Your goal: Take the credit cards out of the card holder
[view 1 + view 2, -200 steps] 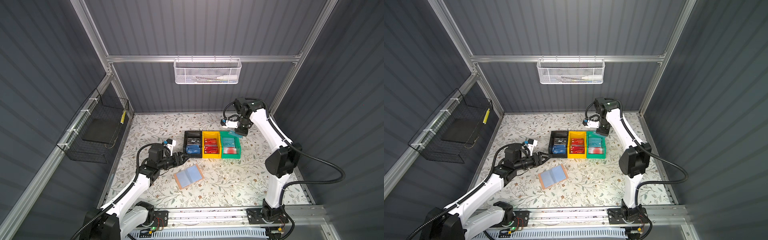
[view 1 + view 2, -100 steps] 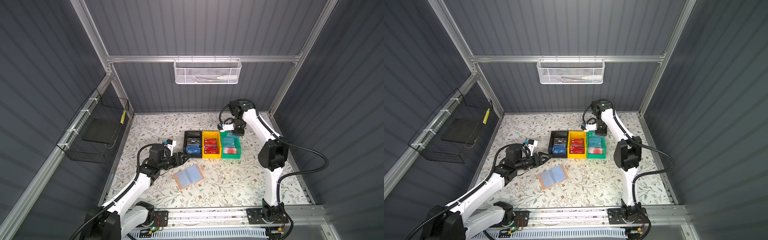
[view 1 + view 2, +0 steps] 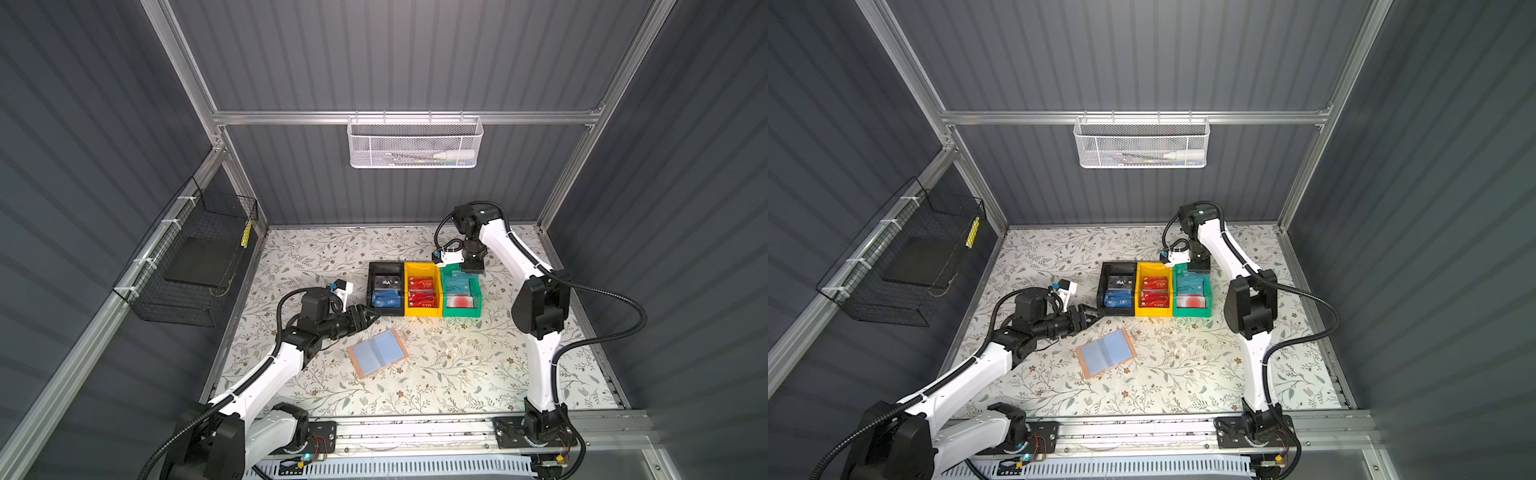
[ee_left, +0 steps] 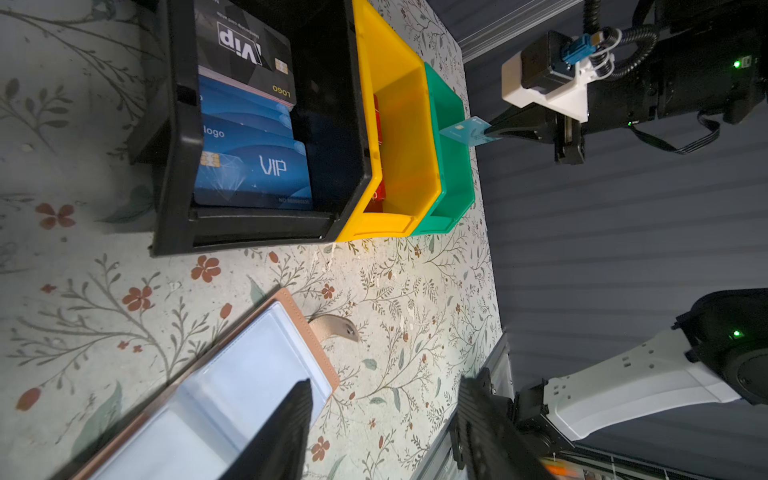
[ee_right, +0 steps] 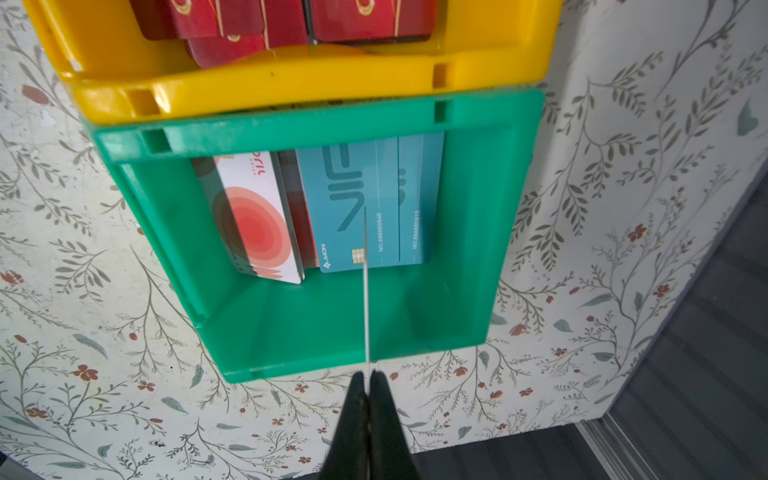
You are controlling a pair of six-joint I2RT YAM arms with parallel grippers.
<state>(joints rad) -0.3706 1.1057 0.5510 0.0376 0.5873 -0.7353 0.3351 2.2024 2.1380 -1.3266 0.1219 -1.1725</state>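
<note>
The right gripper moves down over that teal stack next, drifting slightly toward the yellow bin, and releases the card, since teal cards lie in the green bin.
The tan card holder lies open on the floral table, its clear bluish sleeves facing up. My left gripper hangs open just above the holder's far corner, beside the black bin, with nothing between its fingers. My right gripper is shut on a teal credit card, held on edge over the far end of the green bin. More credit cards lie in the bins: blue, red, teal and white-and-red.
The black bin, yellow bin and green bin stand in a row behind the holder. A black wire basket hangs on the left wall and a white mesh basket on the back wall. A metal rail runs along the front.
The right arm has swung its elbow in and brought its gripper with the card slightly left and lower, onto the far end of the green bin. The left arm has stayed put.
</note>
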